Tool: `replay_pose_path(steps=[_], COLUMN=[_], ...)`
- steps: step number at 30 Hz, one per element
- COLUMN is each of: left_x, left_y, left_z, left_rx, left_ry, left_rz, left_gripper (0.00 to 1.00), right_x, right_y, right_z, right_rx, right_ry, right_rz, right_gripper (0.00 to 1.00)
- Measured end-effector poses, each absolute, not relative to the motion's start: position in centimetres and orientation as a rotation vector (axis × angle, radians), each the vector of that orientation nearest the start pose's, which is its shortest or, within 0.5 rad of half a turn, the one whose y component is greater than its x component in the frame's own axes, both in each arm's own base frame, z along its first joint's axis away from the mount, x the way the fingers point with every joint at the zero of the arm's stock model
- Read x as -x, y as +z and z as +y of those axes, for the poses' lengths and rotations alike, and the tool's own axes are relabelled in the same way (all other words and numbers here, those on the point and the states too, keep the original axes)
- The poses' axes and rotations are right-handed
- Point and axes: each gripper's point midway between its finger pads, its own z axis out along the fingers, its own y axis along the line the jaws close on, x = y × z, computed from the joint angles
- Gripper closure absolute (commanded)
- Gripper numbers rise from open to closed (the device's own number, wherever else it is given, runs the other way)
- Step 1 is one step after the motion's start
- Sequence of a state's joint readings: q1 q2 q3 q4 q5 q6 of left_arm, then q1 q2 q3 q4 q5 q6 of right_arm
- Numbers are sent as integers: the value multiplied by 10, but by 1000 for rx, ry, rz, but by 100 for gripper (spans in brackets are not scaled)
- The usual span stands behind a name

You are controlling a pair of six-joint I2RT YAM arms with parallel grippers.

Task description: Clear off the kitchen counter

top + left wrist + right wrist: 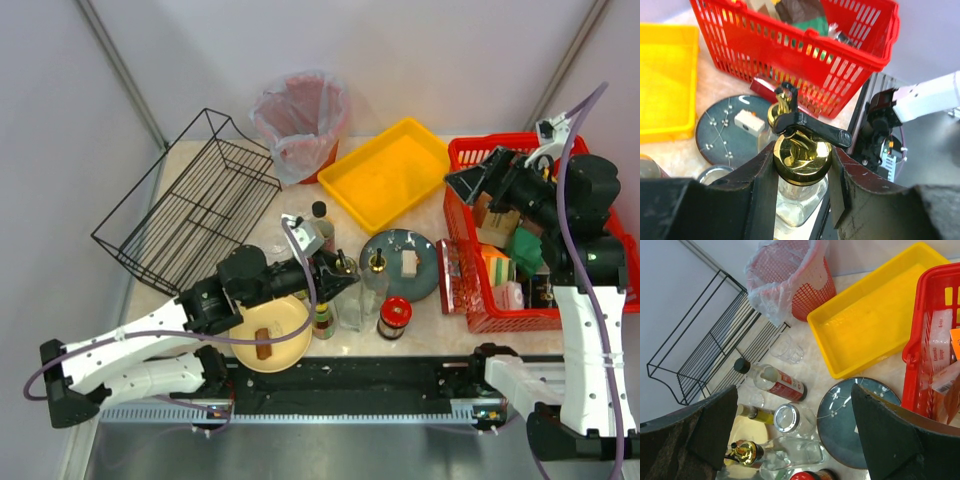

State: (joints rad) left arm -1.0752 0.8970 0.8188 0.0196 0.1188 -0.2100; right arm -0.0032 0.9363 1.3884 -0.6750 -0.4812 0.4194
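The left gripper rises with the bottle next, moves outward and lowers to release the bottle at the wire rack's far end [218,150], which stands empty.
The kitchen counter [268,225] is pale marble and crowded with tableware. My left gripper [802,172] is shut on the gold cap [802,157] of a clear glass bottle [350,300] near the front middle; both fingers [760,195] press the cap's sides. A black pour lever sticks out above the cap. The bottle is held up off the counter. A second gold-topped bottle [377,262] stands just to the right of it. My right gripper [465,185] hangs open and empty above the left rim of the red basket [470,305].
A blue plate [425,282] holds a white cube. Close by are a cream plate [290,345] with a sausage, a red-lidded jar [395,315], a red-labelled bottle [775,382], an open jar [787,417] and a glass [787,347]. Yellow tray [395,170], wire rack [190,215] and lined bin [300,120] stand behind.
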Motion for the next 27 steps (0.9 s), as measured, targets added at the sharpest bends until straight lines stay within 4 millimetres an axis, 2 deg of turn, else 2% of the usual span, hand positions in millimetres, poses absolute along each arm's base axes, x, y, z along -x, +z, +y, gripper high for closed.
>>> replay_pose_path(steps=[7, 9, 15, 19, 27], left_x=[-139, -144, -163, -180, -222], left_y=[371, 389, 454, 476, 494], left_z=[-300, -289, -240, -203, -141], left_rx=[-742, -695, -479, -321, -87], left_ry=[-1054, -1017, -867, -731, -304], left_rz=[1476, 1487, 1481, 1490, 1492], left_gripper=[100, 100, 100, 100, 100], right_x=[-265, -265, -269, -270, -269], right_y=[402, 402, 401, 401, 402], right_z=[94, 93, 87, 85, 85], right_rx=[-36, -37, -63, -73, -74], right_ry=[717, 709, 672, 660, 658], right_rz=[1820, 1819, 1817, 1816, 1813], right_gripper=[7, 7, 7, 7, 7])
